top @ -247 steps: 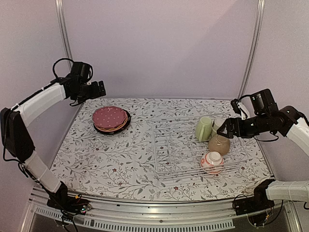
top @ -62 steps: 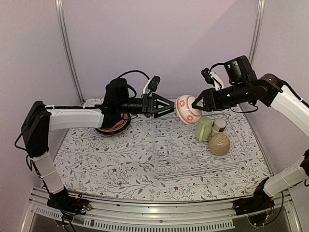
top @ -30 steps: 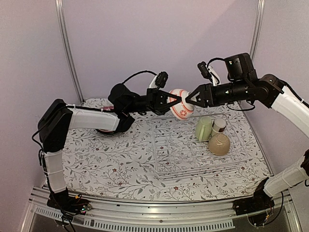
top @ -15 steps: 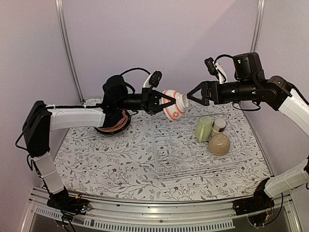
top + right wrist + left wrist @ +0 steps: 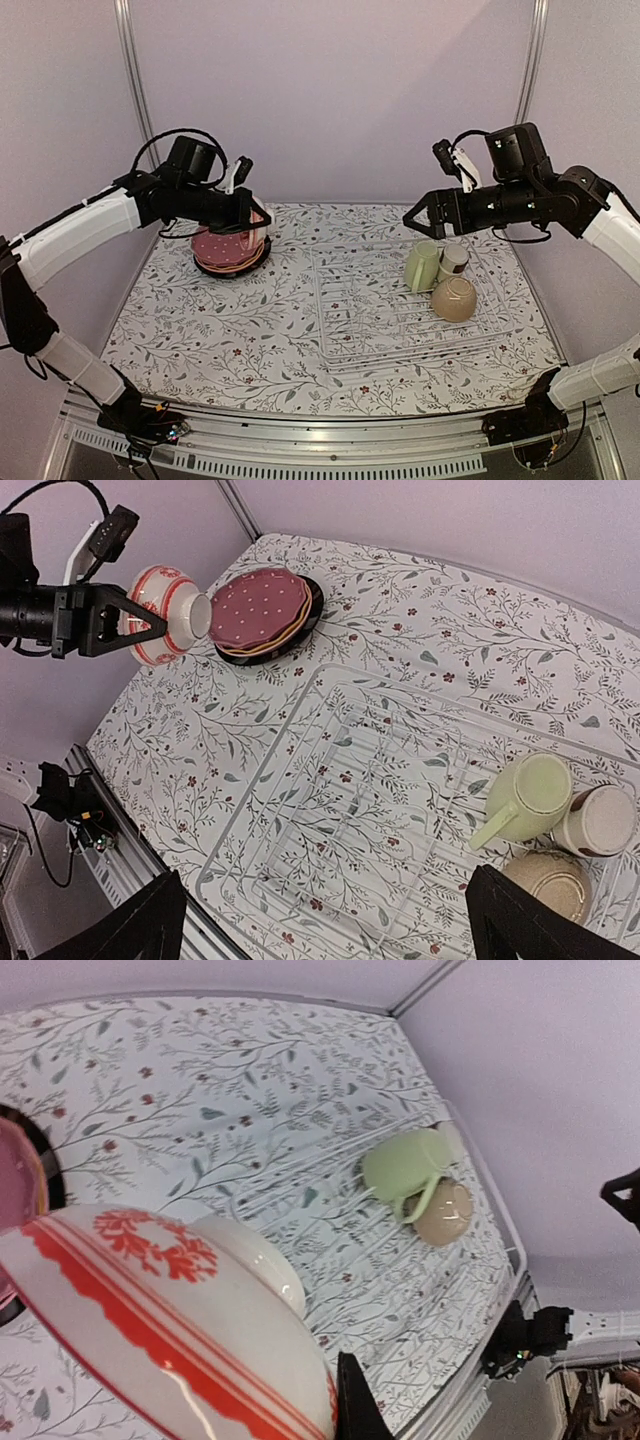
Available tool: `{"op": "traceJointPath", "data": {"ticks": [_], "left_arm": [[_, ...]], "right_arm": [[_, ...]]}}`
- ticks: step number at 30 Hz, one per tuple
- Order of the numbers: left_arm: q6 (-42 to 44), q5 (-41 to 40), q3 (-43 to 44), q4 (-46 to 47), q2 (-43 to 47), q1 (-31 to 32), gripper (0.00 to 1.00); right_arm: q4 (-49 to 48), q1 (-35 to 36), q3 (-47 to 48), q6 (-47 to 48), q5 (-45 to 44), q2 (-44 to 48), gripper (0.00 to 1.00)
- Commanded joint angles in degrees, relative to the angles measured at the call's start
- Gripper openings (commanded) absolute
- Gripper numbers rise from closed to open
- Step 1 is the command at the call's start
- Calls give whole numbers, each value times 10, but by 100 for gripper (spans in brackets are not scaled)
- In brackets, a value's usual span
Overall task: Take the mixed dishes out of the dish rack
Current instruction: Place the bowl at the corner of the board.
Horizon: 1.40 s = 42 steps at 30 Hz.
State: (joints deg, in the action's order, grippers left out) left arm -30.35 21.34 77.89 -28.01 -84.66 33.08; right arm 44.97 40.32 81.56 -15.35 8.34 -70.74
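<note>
The clear spot on the tablecloth beside the plates, to the left in the top view, is lower than my left gripper and off to its side. My left gripper needs to move over, turn and go down next to release the bowl there.
The white-and-red patterned bowl (image 5: pixel 260 216) hangs on its side just above the stack of plates (image 5: pixel 226 250), topped by the maroon dotted plate, at the back left. My left gripper (image 5: pixel 246 210) is shut on it. In the left wrist view the bowl (image 5: pixel 170 1330) fills the lower left, with one dark finger (image 5: pixel 355 1405) beside its rim. My right gripper (image 5: pixel 420 220) is open and holds nothing, high over the back right of the dish rack (image 5: pixel 370 330). In the rack's right end sit the pale green cup (image 5: pixel 422 266), the small grey-white cup (image 5: pixel 454 260) and the tan bowl (image 5: pixel 454 298).
The white wire rack (image 5: pixel 380 810) lies on the floral tablecloth (image 5: pixel 220 330), with its left and middle rows bare. Lilac walls and metal posts close in the back and sides. The table's metal front rail (image 5: pixel 300 450) runs along the near edge.
The right gripper let go of the patterned bowl, opened wide and drew back to the right. The left arm swung left with the bowl, from over the rack to above the plate stack.
</note>
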Motion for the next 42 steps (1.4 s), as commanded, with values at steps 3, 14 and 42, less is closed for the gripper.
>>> {"op": "traceJointPath", "data": {"ticks": [3,14,42], "left_arm": [[40,-252,4,-228,29,-14,0],[-21,-423,-51,-325,15,-43,0],[16,-426,-109,-260,-137,-96,0]], "right_arm": [[49,-4,-16,25,-37,3,99],[54,-3,-31,25,-48,3,99],[109,-4,-52,26,-108,-16,99]]}}
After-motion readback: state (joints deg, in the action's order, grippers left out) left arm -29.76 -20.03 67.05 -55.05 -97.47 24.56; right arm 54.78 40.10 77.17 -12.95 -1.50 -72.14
